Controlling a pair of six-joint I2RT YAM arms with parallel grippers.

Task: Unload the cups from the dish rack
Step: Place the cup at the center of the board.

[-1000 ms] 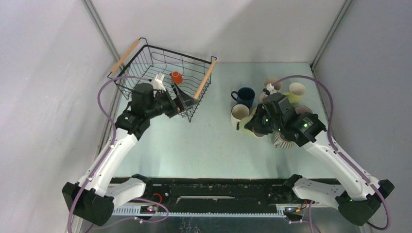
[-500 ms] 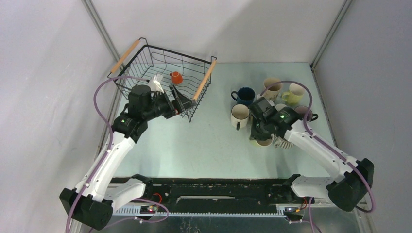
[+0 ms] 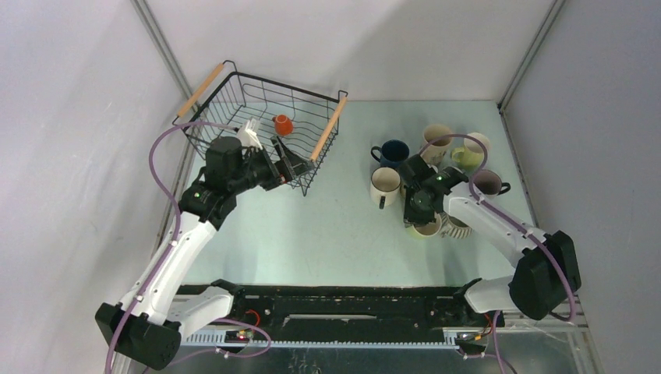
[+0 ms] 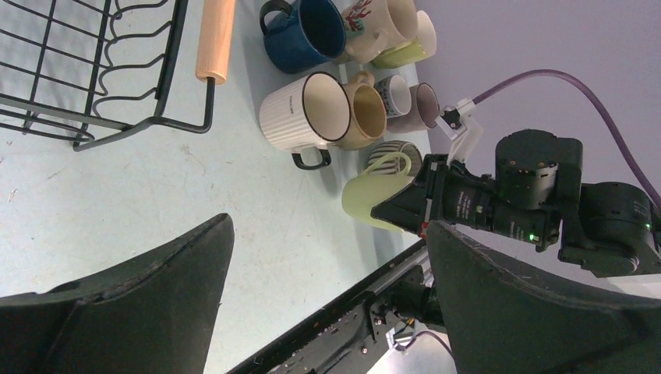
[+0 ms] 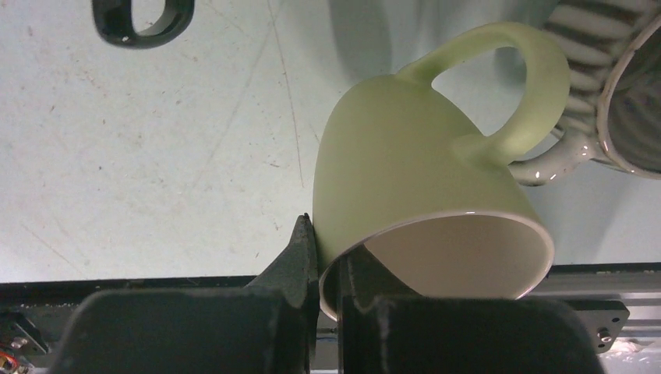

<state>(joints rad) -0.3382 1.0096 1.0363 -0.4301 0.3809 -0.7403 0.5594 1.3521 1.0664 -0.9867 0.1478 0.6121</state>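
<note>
The right gripper lowers a little toward the tabletop [image 3: 423,230] [image 5: 413,167] beside the striped cup next and releases the pale green cup's rim, because that cup still hangs tilted low.
The black wire dish rack [image 3: 234,101] with wooden handles stands at the far left and holds an orange cup [image 3: 282,123]. My left gripper [image 3: 287,166] is open and empty at the rack's near right corner; in the left wrist view [image 4: 327,304] its jaws stand wide apart over bare table. My right gripper [image 3: 415,212] is shut on the rim of a pale green cup [image 5: 405,171], held tilted low beside a striped cup [image 5: 600,93]. The pale green cup also shows in the top view [image 3: 425,228] and in the left wrist view [image 4: 372,199].
Unloaded cups cluster at the right: navy [image 3: 392,153], white ribbed [image 3: 384,185], cream [image 3: 435,139], yellow-green [image 3: 472,153], mauve [image 3: 488,184]. The rack's corner [image 4: 117,86] and a wooden handle [image 4: 217,35] show in the left wrist view. Grey walls close in on three sides.
My right arm has brought the pale green cup toward the near side of the cluster and lowered it beside the striped cup. The left arm has barely moved.
</note>
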